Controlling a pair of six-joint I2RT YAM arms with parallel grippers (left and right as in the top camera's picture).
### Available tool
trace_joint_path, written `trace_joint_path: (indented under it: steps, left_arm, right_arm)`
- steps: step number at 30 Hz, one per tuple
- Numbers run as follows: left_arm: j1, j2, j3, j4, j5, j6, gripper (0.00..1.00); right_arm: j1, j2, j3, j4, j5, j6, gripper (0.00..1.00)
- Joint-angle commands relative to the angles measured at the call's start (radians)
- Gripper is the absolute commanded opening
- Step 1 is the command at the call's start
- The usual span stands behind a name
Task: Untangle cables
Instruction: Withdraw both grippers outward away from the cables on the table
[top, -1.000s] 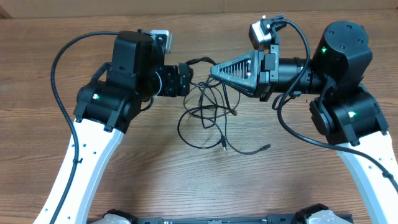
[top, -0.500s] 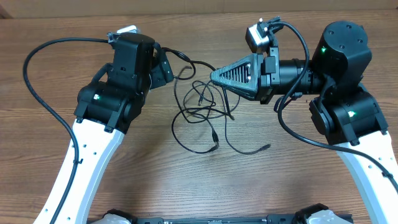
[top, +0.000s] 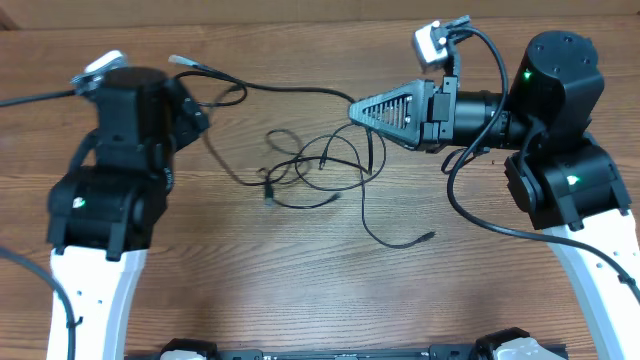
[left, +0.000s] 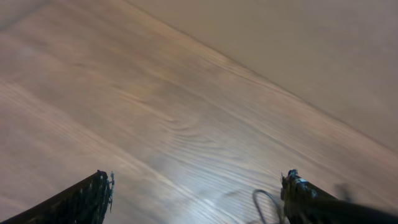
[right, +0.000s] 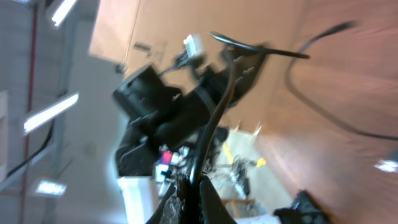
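My right gripper needs to tilt down and lower toward the bare wood (top: 420, 183) beside the tangle, which is to the right of the tangle's upper part in the overhead view, and let go of the cord.
The cables (top: 320, 165) lie as a loose tangle of thin black cords on the wooden table between the arms. One cord (top: 280, 91) stretches from the right gripper (top: 356, 105) leftward to a metal-tipped plug (top: 178, 61) near the left arm. Other plug ends lie at the front right (top: 428, 238) and the middle (top: 268, 196). My right gripper (right: 190, 194) is shut on a black cord (right: 214, 124). My left gripper (left: 198, 190) hangs wide open over bare wood with nothing between its fingers; a cord loop (left: 264, 202) shows beside its right finger.
Thick black wiring (top: 30, 98) trails off the left arm toward the table's left edge. The right arm's base (top: 565, 180) stands at the right. A pale wall (left: 298, 43) borders the table's far edge.
The left arm has swung left, away from the tangle, and one cord now lies drawn out to the left. The tangle has spread and flattened. The right gripper has barely moved.
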Motion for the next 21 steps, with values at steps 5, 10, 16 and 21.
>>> trace_joint_path:
  steps: [5, 10, 16, 21]
  left_arm:
    - [0.077, -0.017, 0.009, -0.054, -0.018, 0.004, 0.90]
    - [0.077, -0.016, 0.009, -0.051, 0.097, 0.015, 0.91]
    - [0.077, -0.016, 0.009, -0.042, 0.389, 0.191, 0.91]
    - [0.077, -0.016, 0.008, -0.042, 0.636, 0.303, 0.92]
  right_arm:
    - [-0.034, -0.010, 0.014, -0.114, 0.211, -0.196, 0.04]
    - [-0.034, -0.010, 0.014, -0.139, 0.273, -0.236, 0.04]
    - [-0.034, -0.010, 0.014, -0.220, 0.444, -0.319, 0.04]
    - [-0.002, -0.009, 0.014, -0.219, 0.408, -0.346, 0.04]
